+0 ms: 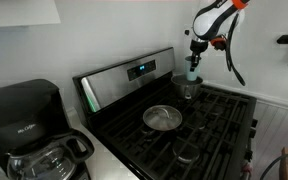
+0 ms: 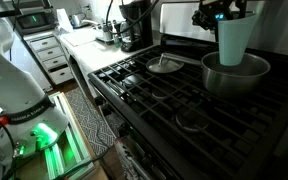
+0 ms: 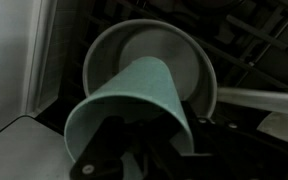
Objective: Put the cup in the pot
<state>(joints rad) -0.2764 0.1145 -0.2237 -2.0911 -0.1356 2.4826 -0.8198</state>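
The gripper lowers the cup into the pot next, then releases the cup's rim, since the cup's base already hangs over the pot's opening.
My gripper is shut on the rim of the pale blue-green cup and holds it upright just above the steel pot. The cup's base hangs over the pot's opening, at about rim height. In the wrist view the cup fills the foreground and the pot opens right below it. In an exterior view the cup hangs over the pot at the stove's back burner. The fingertips are mostly hidden by the cup.
A round steel pot lid sits on another burner of the black stove; it also shows in an exterior view. A coffee maker with a glass carafe stands on the counter beside the stove.
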